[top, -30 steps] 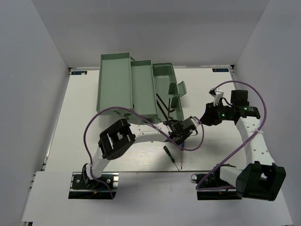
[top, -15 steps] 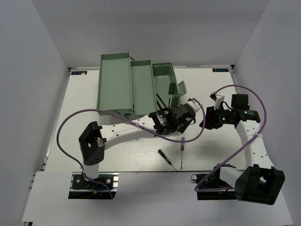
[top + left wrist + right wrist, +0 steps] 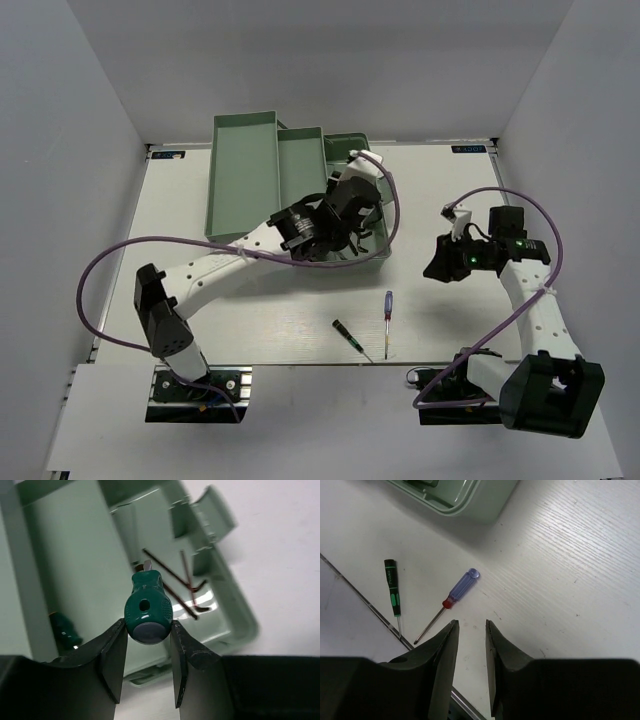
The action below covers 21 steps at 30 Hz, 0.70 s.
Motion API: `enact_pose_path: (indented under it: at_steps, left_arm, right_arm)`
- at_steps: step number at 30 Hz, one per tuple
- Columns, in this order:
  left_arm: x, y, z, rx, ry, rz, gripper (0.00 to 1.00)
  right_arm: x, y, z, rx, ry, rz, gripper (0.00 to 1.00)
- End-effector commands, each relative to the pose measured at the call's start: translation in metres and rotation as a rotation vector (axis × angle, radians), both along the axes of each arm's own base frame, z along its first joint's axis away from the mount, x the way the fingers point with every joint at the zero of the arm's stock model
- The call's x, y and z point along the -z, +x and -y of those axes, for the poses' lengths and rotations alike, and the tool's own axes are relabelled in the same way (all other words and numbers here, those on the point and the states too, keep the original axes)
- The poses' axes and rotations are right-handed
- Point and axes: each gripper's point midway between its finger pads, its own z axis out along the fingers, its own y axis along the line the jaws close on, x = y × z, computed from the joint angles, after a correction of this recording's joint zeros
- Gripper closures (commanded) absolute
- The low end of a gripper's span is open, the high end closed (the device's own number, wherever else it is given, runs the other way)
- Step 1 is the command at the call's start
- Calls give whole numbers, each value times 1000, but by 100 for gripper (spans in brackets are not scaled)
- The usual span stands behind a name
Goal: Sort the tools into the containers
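My left gripper needs to go down next, away from the hex keys, to release, as the toolbox's wide section holding another screwdriver (image 3: 102, 612) is below, left in the wrist view.
A stubby green-handled screwdriver (image 3: 147, 611) hangs between the fingers of my left gripper (image 3: 148, 630), which is shut on its handle. It hovers over the deep base of the mint-green toolbox (image 3: 239, 611), where dark hex keys (image 3: 176, 580) lie crossed. From above, the left gripper (image 3: 345, 212) sits over the box's right end (image 3: 372, 262). A purple-handled screwdriver (image 3: 461, 588) and a slim dark green one (image 3: 393, 587) lie on the table just beyond my right gripper (image 3: 470, 625), which is only slightly open and holds nothing.
The toolbox's fold-out trays (image 3: 245, 180) stretch toward the back left. A purple cable (image 3: 120, 262) loops from the left arm over the table. A metal strip (image 3: 365, 602) marks the table's near edge beside the slim screwdrivers. White walls enclose the table.
My left arm has swung from the table's middle up over the toolbox, carrying the stubby screwdriver. The right gripper has shifted slightly toward the near side and its fingers are opening.
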Motion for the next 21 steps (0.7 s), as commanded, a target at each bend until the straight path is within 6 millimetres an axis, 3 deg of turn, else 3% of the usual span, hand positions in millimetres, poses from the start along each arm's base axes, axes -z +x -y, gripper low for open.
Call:
enact_pose_path:
  at_steps: [1, 11, 15, 16, 21]
  left_arm:
    - [4, 13, -28, -131, 54, -5, 96]
    - [38, 46, -60, -288, 111, -93, 96]
    - [43, 53, -68, -302, 107, -128, 93]
    - [44, 53, -68, -302, 107, -128, 89]
    - [47, 55, -71, -302, 95, -155, 47]
  right_arm:
    - [5, -8, -9, -64, 28, -30, 66]
    - [22, -15, -16, -89, -6, -126, 66]
    - [27, -22, -23, -128, -25, -176, 60]
    - [28, -24, -25, -140, -28, -181, 58]
    - [39, -26, -27, -139, -72, -225, 50]
